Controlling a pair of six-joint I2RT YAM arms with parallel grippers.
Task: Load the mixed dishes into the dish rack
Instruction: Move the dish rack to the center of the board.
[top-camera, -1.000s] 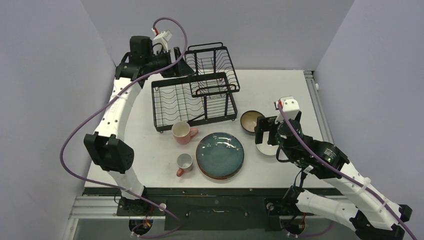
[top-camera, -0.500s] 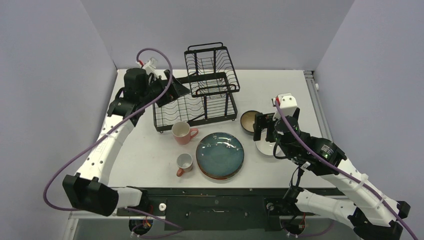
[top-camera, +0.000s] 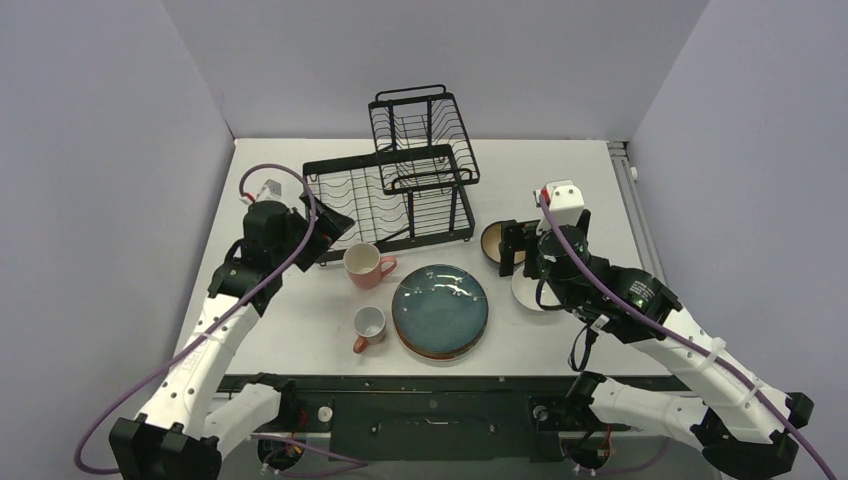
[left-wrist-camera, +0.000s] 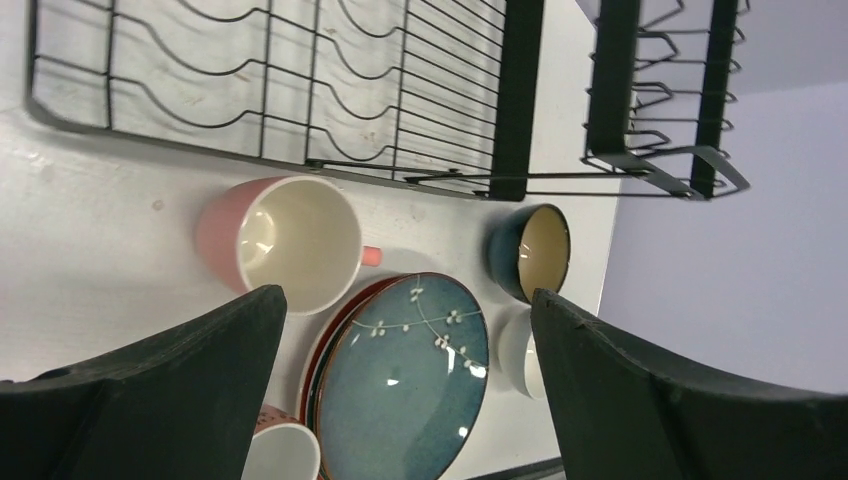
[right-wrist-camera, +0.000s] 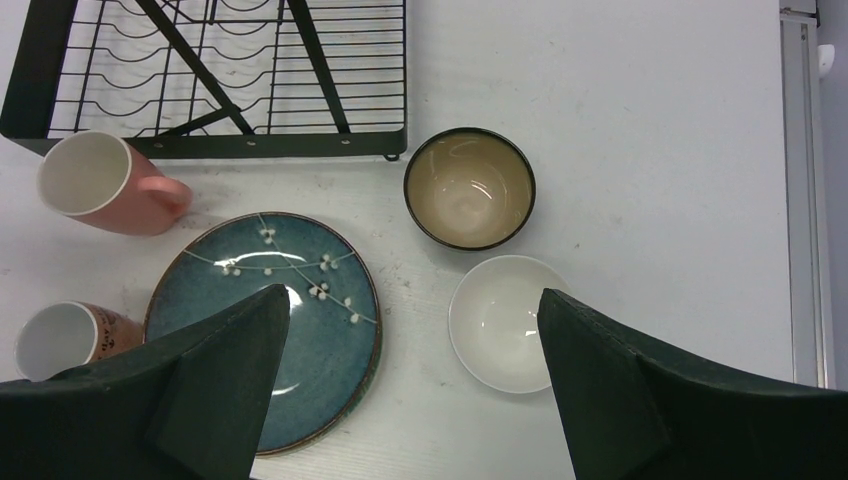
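Note:
I need to lower my left gripper, turn it onto the near corner of the dish rack beside the pink mug and close it, because the rack is crooked on the tabletop.
The black wire dish rack (top-camera: 390, 190) stands at the table's back, with no dishes in it. In front of it lie the pink mug (top-camera: 365, 265), the white orange-handled mug (top-camera: 369, 327), a stack of plates with the dark teal plate (top-camera: 440, 310) on top, the brown bowl (top-camera: 497, 240) and the small white bowl (right-wrist-camera: 500, 322). My left gripper (top-camera: 333, 232) hovers open at the rack's near-left corner, beside the pink mug (left-wrist-camera: 285, 240). My right gripper (right-wrist-camera: 412, 297) hangs open above the two bowls and the teal plate (right-wrist-camera: 270, 330), holding nothing.
A red-orange rim (left-wrist-camera: 322, 345) shows under the teal plate. The rack's raised upper tier (top-camera: 420, 125) stands at the back right. Grey walls close in the table on the left, back and right; a metal rail (right-wrist-camera: 800, 180) runs along the right edge.
My left arm has swung from behind the rack down to its near-left corner, and its jaws have spread wider. My right gripper has drifted slightly toward the back.

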